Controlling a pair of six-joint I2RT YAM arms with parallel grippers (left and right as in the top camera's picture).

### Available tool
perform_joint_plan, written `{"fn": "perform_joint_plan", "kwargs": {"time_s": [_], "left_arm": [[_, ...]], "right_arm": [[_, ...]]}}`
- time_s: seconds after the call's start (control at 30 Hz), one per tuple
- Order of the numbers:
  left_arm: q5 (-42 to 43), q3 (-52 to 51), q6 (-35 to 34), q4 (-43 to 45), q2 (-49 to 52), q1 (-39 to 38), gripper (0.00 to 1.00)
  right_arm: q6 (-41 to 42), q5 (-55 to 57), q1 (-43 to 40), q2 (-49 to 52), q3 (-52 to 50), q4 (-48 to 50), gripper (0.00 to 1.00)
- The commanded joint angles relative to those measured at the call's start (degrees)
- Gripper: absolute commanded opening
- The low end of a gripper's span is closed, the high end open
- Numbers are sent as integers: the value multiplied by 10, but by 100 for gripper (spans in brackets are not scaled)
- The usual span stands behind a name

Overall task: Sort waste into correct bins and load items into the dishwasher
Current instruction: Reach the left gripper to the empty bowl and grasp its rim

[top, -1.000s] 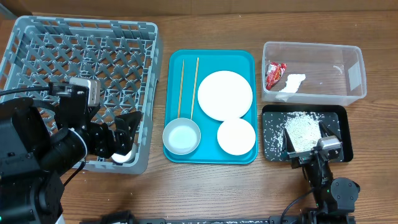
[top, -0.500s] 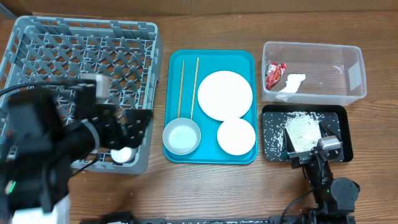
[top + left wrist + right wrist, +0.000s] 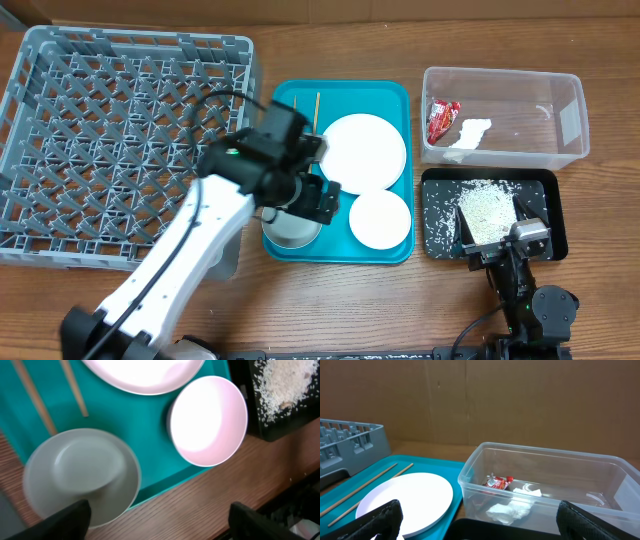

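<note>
The bare strip of teal tray between the two small bowls leaves finger room. My left gripper should next shift toward the small white bowl and lower to its rim facing the pale grey bowl.
My left gripper (image 3: 318, 198) is open and empty above the teal tray, over the pale grey bowl (image 3: 80, 477) and beside the small white bowl (image 3: 207, 420). The round white plate (image 3: 362, 150) and two chopsticks (image 3: 32, 395) lie on the same tray. The grey dish rack (image 3: 100, 120) stands at the left. The white cup is hidden. The clear tub (image 3: 500, 155) holds the red wrapper (image 3: 441, 118) and white tissue (image 3: 468, 135). The black tray (image 3: 435, 215) holds rice scraps (image 3: 485, 205). My right gripper (image 3: 492, 228) is open and empty at the black tray's front edge.
The teal serving tray (image 3: 385, 95) sits between the rack and the bins. My left arm stretches across the rack's front right corner and the tray's left side. Bare wooden table runs along the front edge.
My left arm has swung right from the rack's front right corner, where it was at the white cup, to above the teal tray. The right arm has not moved.
</note>
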Motion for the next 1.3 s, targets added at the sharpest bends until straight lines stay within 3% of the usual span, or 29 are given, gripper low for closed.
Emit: {"fn": "perform_joint_plan", "kwargs": {"time_s": [0.0, 0.27, 0.57, 0.9, 1.27], "left_arm": [[7, 5, -31, 44, 50, -33, 72], [-74, 5, -57, 133, 145, -100, 72], [-100, 5, -82, 160, 207, -110, 43], [-118, 5, -84, 164, 218, -110, 38], [-110, 5, -82, 170, 226, -110, 5]], "right_arm": [[0, -1, -4, -7, -6, 4, 100], [0, -1, -4, -7, -6, 4, 100], [0, -1, -4, -7, -6, 4, 100], [0, -1, -4, -7, -6, 4, 100], [0, -1, -4, -7, -6, 4, 100]]}}
